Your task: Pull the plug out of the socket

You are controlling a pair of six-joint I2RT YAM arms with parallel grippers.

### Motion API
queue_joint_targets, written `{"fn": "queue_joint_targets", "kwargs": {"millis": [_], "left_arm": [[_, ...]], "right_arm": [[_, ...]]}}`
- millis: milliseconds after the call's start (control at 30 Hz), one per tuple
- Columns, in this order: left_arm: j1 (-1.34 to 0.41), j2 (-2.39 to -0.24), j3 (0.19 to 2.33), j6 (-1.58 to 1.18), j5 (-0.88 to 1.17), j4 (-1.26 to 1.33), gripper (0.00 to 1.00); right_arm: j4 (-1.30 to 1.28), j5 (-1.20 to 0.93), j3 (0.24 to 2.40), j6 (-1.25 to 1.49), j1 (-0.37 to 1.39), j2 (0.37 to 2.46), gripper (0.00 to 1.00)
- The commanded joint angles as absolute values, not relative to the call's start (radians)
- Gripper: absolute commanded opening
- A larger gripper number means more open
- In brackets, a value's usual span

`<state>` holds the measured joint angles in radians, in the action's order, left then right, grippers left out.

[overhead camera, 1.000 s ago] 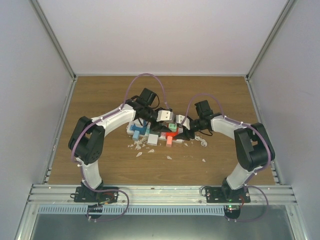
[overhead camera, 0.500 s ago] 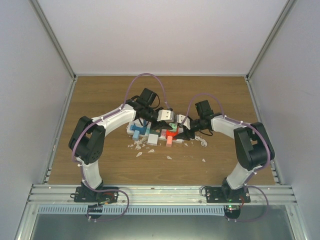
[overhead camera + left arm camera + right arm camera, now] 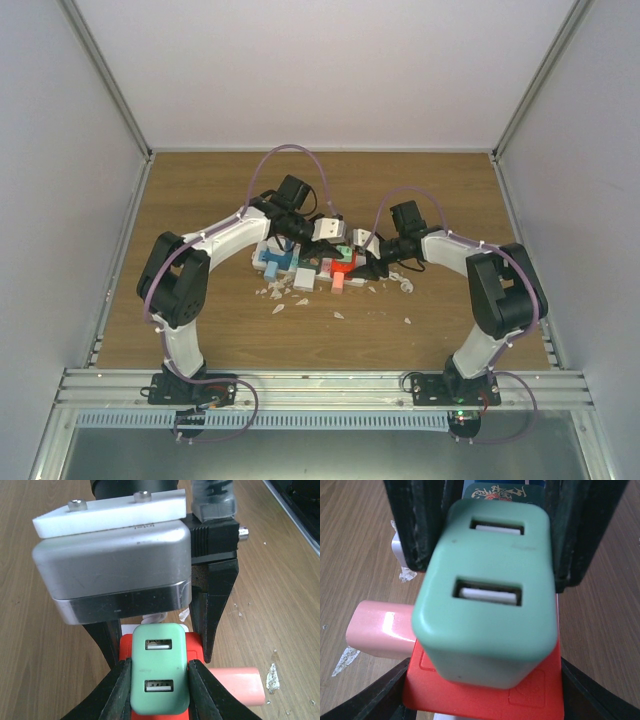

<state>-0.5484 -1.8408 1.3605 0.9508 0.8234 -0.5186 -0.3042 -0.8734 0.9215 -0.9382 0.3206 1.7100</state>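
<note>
Bare tabletop lies outward of my left gripper, so I will lift the plug, carry it to the left in the top view and down to that spot, and then let it go.
The plug (image 3: 160, 675), a mint-green charger with two USB slots, stands on the red face (image 3: 470, 695) of the socket (image 3: 300, 272) at mid-table. My left gripper (image 3: 160, 682) is shut on the plug (image 3: 344, 254), one finger (image 3: 117, 690) pressed flat on each side. My right gripper (image 3: 482, 702) comes from the opposite side and is shut on the red socket block below the plug (image 3: 490, 595). Its fingers (image 3: 370, 700) touch the block's edges. The socket's cord is mostly hidden under the arms.
A pink block (image 3: 235, 685) juts out beside the red face. White chips (image 3: 338, 315) lie scattered on the wooden table (image 3: 200, 200) in front of the socket. Both wrists crowd the socket, and grey walls (image 3: 60, 150) close in the sides.
The left gripper's fingers have come together on the green plug. The arms and the socket have barely shifted.
</note>
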Motion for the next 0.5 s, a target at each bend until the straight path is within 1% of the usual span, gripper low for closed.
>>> {"fn": "queue_joint_targets", "kwargs": {"millis": [0,300,467], "left_arm": [[-0.528,-1.773,1.451,0.955,0.92,-0.495,0.17],[-0.518,-1.764,1.468,0.989,0.9,-0.534,0.17],[-0.436,-1.739,1.477,1.014,0.888,-0.574,0.16]], "right_arm": [[-0.336,-0.836,0.901,-0.977,0.317,1.753,0.25],[-0.342,-0.841,0.907,-0.977,0.314,1.758,0.25],[-0.348,-0.854,0.909,-0.982,0.3,1.753,0.26]]}}
